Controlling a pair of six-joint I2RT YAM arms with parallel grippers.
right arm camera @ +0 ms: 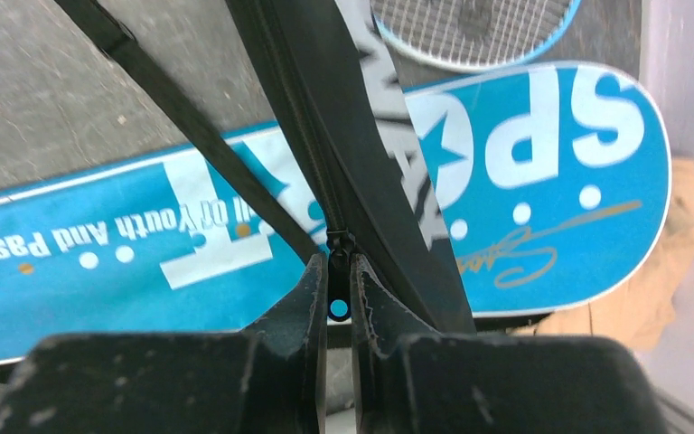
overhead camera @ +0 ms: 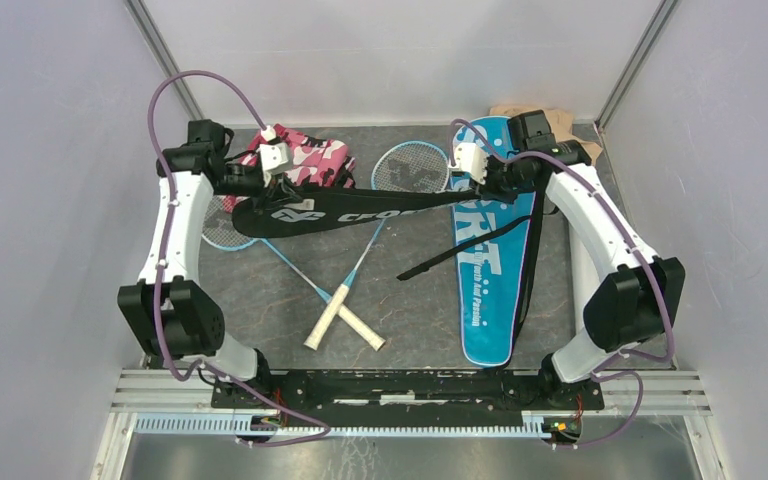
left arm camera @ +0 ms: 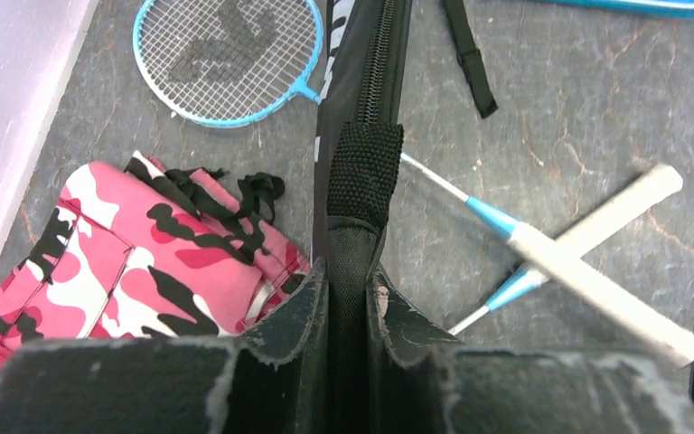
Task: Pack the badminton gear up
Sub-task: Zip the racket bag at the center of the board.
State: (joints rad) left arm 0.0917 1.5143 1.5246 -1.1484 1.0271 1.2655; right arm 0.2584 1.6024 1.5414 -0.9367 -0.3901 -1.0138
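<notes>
My right gripper moves over the blue cover's black-trimmed edge [overhead camera: 537,212] next and releases the zipper pull, since that edge lies to its right in the top view.
The black "CROSSWAY" racket cover [overhead camera: 340,212] hangs stretched above the table between my two grippers. My left gripper [overhead camera: 252,186] is shut on its narrow mesh end [left arm camera: 361,172], as the left wrist view [left arm camera: 346,271] shows. My right gripper [overhead camera: 480,185] is shut on the cover's zipper pull [right arm camera: 339,294], as the right wrist view [right arm camera: 339,271] shows. The blue "SPORT" cover [overhead camera: 490,290] lies flat at the right, under the right gripper [right arm camera: 524,163]. Two blue rackets lie crossed on the table, handles [overhead camera: 345,320] near the middle. No shuttlecocks are in view, but a white tube lies at the right, beside the blue cover.
The pink camouflage cloth [overhead camera: 305,155] lies at the back left, beside my left gripper [left arm camera: 126,262]. A beige cloth [overhead camera: 550,120] sits at the back right, behind the blue cover. A black strap [overhead camera: 460,255] hangs from the black cover across the blue one. Grey walls enclose the table.
</notes>
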